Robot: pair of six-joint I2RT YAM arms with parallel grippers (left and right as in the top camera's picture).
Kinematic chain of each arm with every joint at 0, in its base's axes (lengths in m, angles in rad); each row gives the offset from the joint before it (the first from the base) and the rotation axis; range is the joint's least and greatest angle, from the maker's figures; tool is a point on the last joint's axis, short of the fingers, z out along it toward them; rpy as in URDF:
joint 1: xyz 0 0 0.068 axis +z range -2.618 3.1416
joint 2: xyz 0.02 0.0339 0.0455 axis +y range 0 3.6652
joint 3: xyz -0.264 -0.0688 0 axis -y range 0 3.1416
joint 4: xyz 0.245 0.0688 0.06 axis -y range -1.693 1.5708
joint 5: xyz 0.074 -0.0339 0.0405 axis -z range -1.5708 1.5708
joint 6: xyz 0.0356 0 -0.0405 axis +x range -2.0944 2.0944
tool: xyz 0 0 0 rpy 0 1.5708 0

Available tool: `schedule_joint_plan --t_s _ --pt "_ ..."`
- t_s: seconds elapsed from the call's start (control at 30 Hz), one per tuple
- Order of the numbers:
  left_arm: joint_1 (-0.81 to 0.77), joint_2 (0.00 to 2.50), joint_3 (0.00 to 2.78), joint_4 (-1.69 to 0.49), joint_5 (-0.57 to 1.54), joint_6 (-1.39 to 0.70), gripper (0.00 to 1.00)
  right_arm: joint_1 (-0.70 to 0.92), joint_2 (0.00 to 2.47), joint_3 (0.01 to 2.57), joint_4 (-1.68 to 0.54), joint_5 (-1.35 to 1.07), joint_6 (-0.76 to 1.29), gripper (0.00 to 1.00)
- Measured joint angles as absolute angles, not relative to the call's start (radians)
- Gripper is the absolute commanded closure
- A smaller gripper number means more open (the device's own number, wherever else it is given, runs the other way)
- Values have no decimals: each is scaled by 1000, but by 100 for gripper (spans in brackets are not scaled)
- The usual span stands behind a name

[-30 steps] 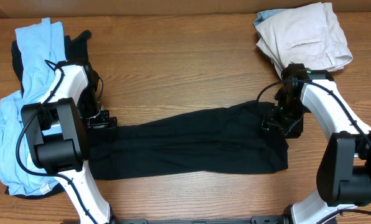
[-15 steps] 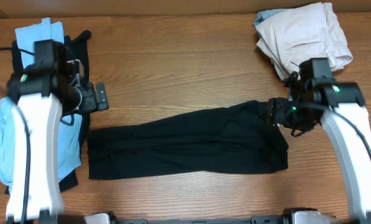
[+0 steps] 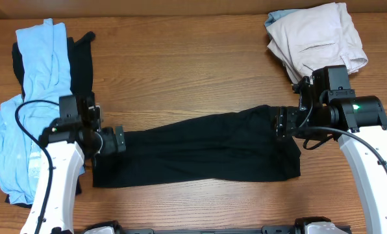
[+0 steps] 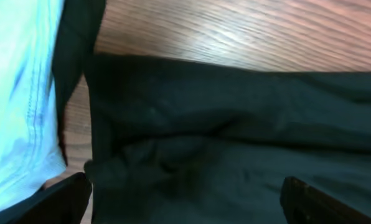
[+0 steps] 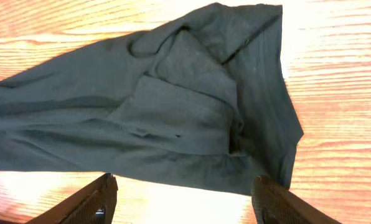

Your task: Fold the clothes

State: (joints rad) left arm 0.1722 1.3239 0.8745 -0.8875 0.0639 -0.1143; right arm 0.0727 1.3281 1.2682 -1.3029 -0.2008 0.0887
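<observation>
My left gripper moves down next and closes on the black T-shirt's end by the light-blue pile, since that end lies below, between its spread fingers.
A large black T-shirt lies folded into a long band across the middle of the wooden table. My left gripper is open and empty over the band's left end. In the left wrist view its fingers are spread wide above the black fabric. My right gripper is open and empty at the band's right end. In the right wrist view its fingertips frame bare wood just short of the shirt's bunched end.
A pile of light-blue garments on another black garment lies along the left edge, and it also shows in the left wrist view. Beige garments are stacked at the back right. The table is bare wood behind the shirt.
My left arm swung back toward the blue pile, then came forward again to the shirt's left end. My right arm rose well above the table and stayed at the right end. The shirt has not moved.
</observation>
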Motion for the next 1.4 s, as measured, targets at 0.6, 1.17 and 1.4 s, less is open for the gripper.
schedule_joint_plan --t_s 0.6,1.17,1.4 --pt "279 1314 690 -700 7 -120 0 73 1328 1269 -1301 -202 88 27" --pt "279 1484 691 -668 25 -105 8 73 1328 1269 -1299 -202 84 27" --pt "276 1489 692 -665 80 -107 67 73 1328 1268 -1299 -202 84 28"
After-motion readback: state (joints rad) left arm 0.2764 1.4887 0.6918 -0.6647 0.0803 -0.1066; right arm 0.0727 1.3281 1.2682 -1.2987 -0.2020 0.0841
